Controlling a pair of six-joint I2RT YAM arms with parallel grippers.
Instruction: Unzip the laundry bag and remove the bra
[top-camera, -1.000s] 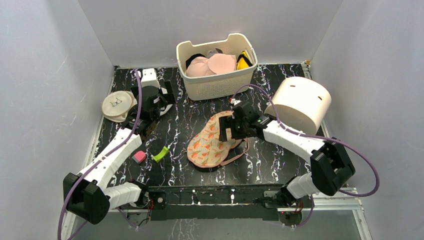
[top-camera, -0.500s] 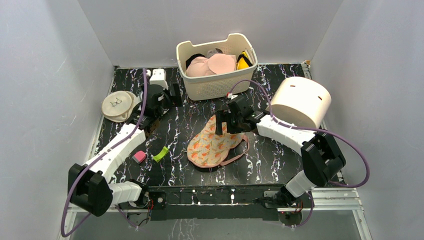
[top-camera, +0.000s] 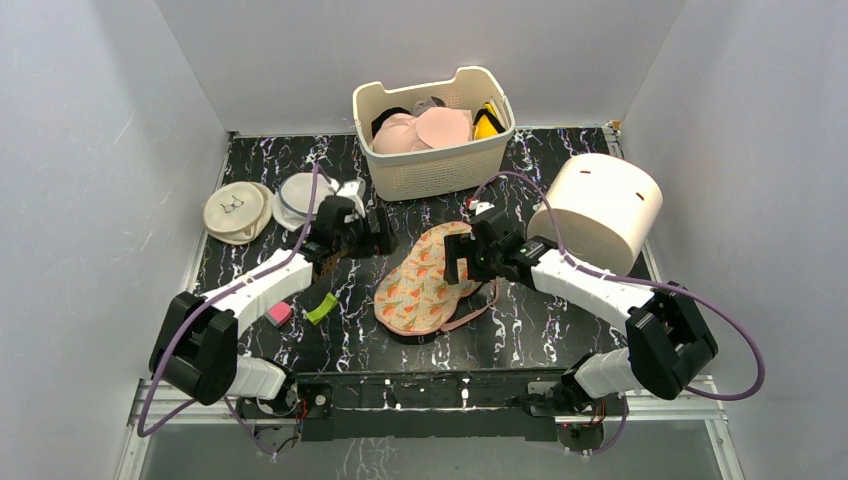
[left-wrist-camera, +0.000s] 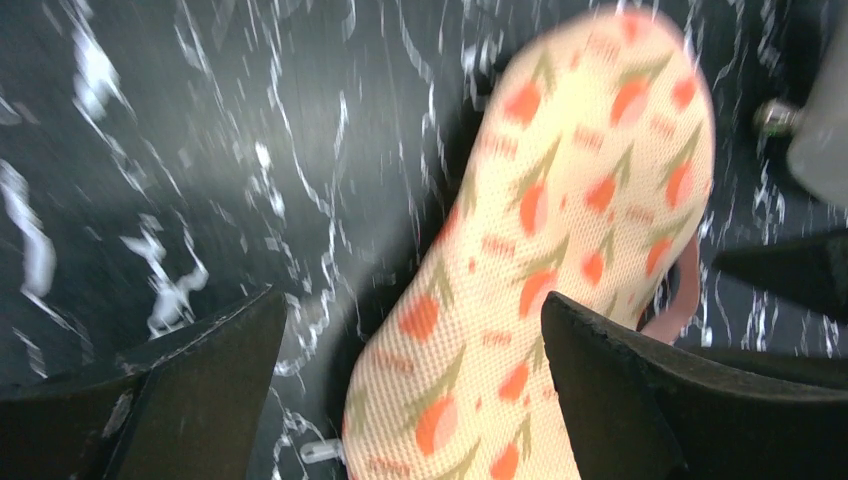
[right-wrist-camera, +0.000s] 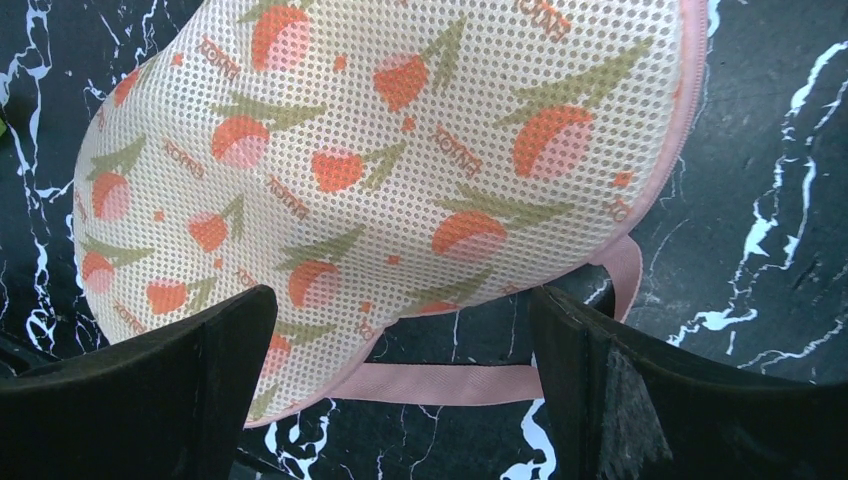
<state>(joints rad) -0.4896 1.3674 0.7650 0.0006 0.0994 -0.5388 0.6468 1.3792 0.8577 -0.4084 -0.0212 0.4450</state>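
The bag's edge beside the pale zipper pull lies below and back, so my left gripper will move back and down to pinch it, leaving the zipper pull exposed.
The laundry bag (top-camera: 428, 282) lies flat mid-table, peach mesh with an orange and green print and pink edging. My left gripper (top-camera: 376, 234) hovers open just off its far-left end; in the left wrist view the bag (left-wrist-camera: 560, 250) runs between the black fingers (left-wrist-camera: 200, 370), with a small pale zipper pull (left-wrist-camera: 322, 452) at its near edge. My right gripper (top-camera: 456, 262) is open above the bag's right edge. The right wrist view shows the bag (right-wrist-camera: 400, 150) and its pink loop (right-wrist-camera: 450, 383) lying between the fingers. The bra is in the basket at the back.
A cream slotted basket (top-camera: 435, 168) at the back holds pale pink cups (top-camera: 425, 130) and some yellow cloth (top-camera: 487, 122). A cream cylinder (top-camera: 600, 205) lies at the right. Two round mesh discs (top-camera: 237, 210) sit at the left; a pink block (top-camera: 279, 313) and green clip (top-camera: 321, 308) lie nearer.
My left arm has swung right, away from the mesh discs and up to the bag's end. The right gripper shifted slightly toward the bag's right edge. Both stayed open.
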